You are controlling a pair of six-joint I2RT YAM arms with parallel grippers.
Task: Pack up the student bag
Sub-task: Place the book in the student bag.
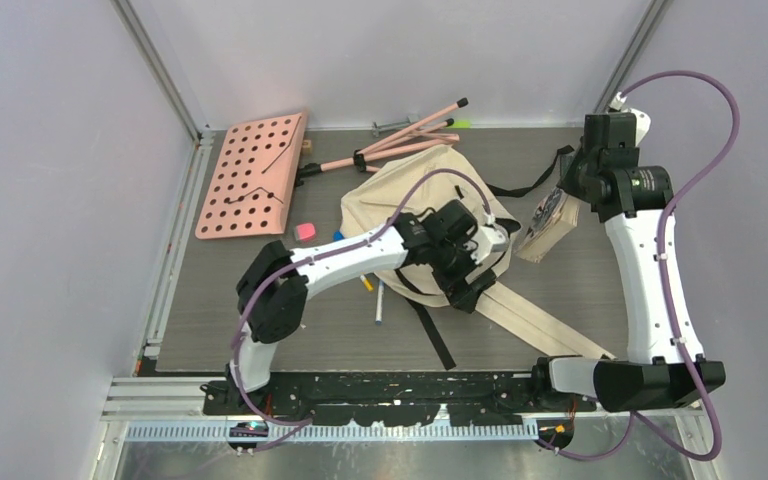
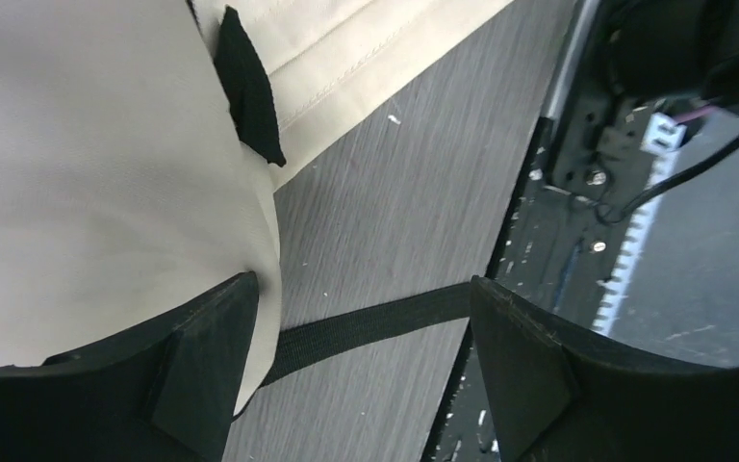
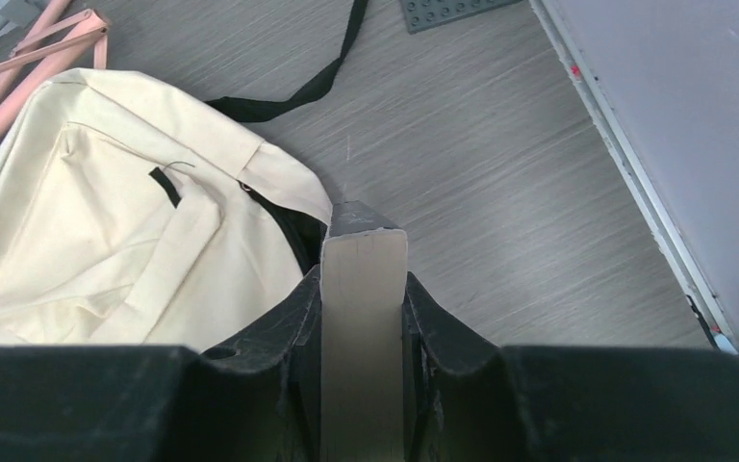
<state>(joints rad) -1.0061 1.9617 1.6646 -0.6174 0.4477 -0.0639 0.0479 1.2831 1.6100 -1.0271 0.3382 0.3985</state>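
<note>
My left gripper needs to shift outward from the bag's near side next and close on its upper rim cloth, because the bag's opening sags nearly flat beside the held book.
The student bag (image 1: 400, 195) is a cream cloth backpack lying mid-table with its black-lined opening toward the right. It also shows in the left wrist view (image 2: 87, 164) and the right wrist view (image 3: 106, 221). My left gripper (image 1: 472, 288) is open low at the bag's near right side. In its wrist view (image 2: 361, 308) the left finger (image 2: 202, 356) touches the cloth and a black webbing strap (image 2: 375, 322) lies on the table between the jaws. My right gripper (image 1: 560, 205) is shut on a thick beige book (image 1: 548, 232), held on edge (image 3: 364, 318) just right of the bag's opening (image 3: 298, 231).
A pink pegboard (image 1: 253, 175) lies at the back left, with pink folding rods (image 1: 400, 140) behind the bag. A pink eraser (image 1: 305, 231) and pens (image 1: 379, 300) lie left of the bag. Cream straps (image 1: 540, 320) trail to the near right. A grey studded plate (image 3: 452, 10) lies at the back.
</note>
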